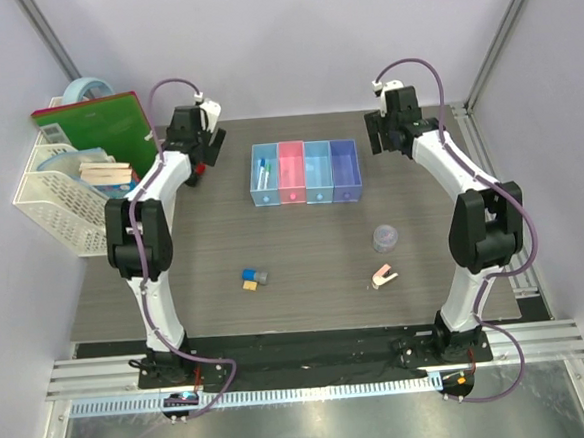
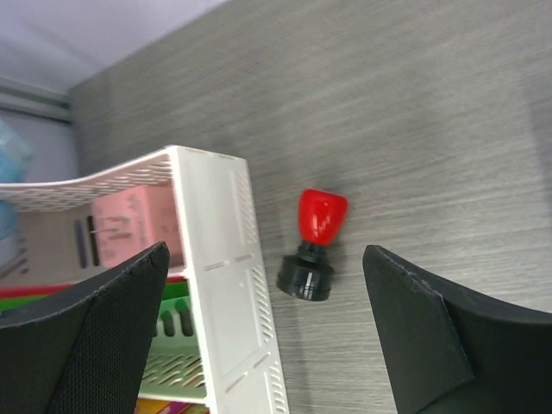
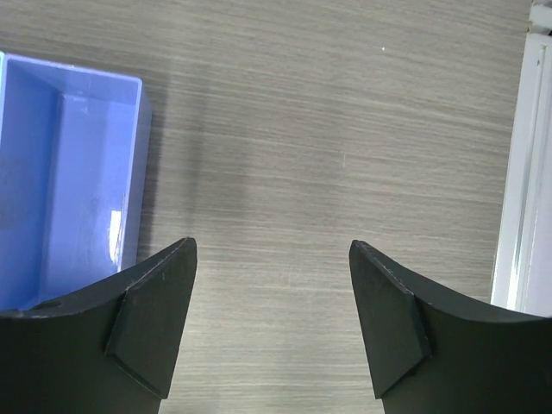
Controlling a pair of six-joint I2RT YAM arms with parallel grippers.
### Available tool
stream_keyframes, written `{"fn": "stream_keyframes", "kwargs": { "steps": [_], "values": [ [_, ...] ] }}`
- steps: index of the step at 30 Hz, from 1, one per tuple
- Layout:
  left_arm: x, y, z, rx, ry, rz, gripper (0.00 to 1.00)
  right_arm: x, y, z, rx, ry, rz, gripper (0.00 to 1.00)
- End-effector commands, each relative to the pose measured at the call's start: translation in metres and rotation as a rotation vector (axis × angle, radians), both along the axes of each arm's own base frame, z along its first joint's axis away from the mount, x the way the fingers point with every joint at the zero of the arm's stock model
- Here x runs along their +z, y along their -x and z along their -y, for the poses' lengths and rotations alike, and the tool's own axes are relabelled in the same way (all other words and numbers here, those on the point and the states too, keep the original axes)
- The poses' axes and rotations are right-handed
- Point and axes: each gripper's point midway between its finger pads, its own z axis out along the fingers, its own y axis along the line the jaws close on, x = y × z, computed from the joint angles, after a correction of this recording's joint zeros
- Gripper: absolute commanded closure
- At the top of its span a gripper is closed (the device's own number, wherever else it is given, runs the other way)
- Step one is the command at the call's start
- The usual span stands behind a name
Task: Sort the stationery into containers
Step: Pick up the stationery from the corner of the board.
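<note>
The stamp lies on the tabletop below my left gripper's open fingers, so the gripper should next lower past the white basket's side onto the stamp's black base (image 1: pixel 193 179) (image 2: pixel 306 275).
The containers (image 1: pixel 305 172) are a row of four joined bins at the table's back middle, and two pens (image 1: pixel 263 169) lie in the leftmost light blue one. A red-and-black stamp (image 2: pixel 315 241) lies on its side beside the white basket's wall. My left gripper (image 2: pixel 266 259) hangs open above it, with the stamp and the basket corner between its fingers. My right gripper (image 3: pixel 272 246) is open over bare table, just right of the purple-blue bin (image 3: pixel 60 172). Yellow, blue and grey blocks (image 1: pixel 252 279), a grey round tub (image 1: pixel 385 238) and a pink-white clip (image 1: pixel 382 276) lie loose near the front.
A white mesh basket (image 1: pixel 55 195) with a green book (image 1: pixel 100 127) and notebooks stands at the left edge, close under my left gripper. A white frame rail (image 3: pixel 522 172) runs along the table's right side near my right gripper.
</note>
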Motion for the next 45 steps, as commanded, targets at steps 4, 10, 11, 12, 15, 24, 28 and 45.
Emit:
{"fn": "stream_keyframes", "kwargs": {
  "steps": [4, 10, 11, 12, 15, 24, 28, 45],
  "values": [
    [-0.04, 0.006, -0.007, -0.075, -0.002, -0.157, 0.09, 0.034, 0.009, -0.001, -0.002, -0.031, 0.081, 0.23],
    [-0.056, 0.006, -0.025, -0.066, -0.005, -0.215, 0.1, 0.03, 0.014, -0.001, -0.002, -0.032, 0.069, 0.23],
    [-0.058, 0.006, -0.026, -0.07, 0.001, -0.227, 0.1, 0.029, 0.015, -0.001, -0.002, -0.032, 0.068, 0.23],
    [-0.059, 0.005, -0.027, -0.071, 0.0, -0.229, 0.1, 0.03, 0.015, 0.0, -0.004, -0.031, 0.07, 0.23],
    [-0.071, 0.008, -0.029, -0.092, 0.0, -0.266, 0.1, 0.03, 0.017, 0.0, -0.005, -0.034, 0.07, 0.23],
    [-0.098, 0.013, -0.034, -0.091, 0.003, -0.34, 0.13, 0.039, 0.017, -0.001, -0.002, -0.039, 0.089, 0.23],
    [-0.103, 0.013, -0.036, -0.088, 0.003, -0.346, 0.15, 0.04, 0.017, -0.001, -0.002, -0.039, 0.09, 0.23],
    [-0.131, 0.018, -0.043, -0.073, -0.011, -0.397, 0.31, 0.045, 0.02, -0.001, -0.004, -0.043, 0.101, 0.24]
  ]
}}
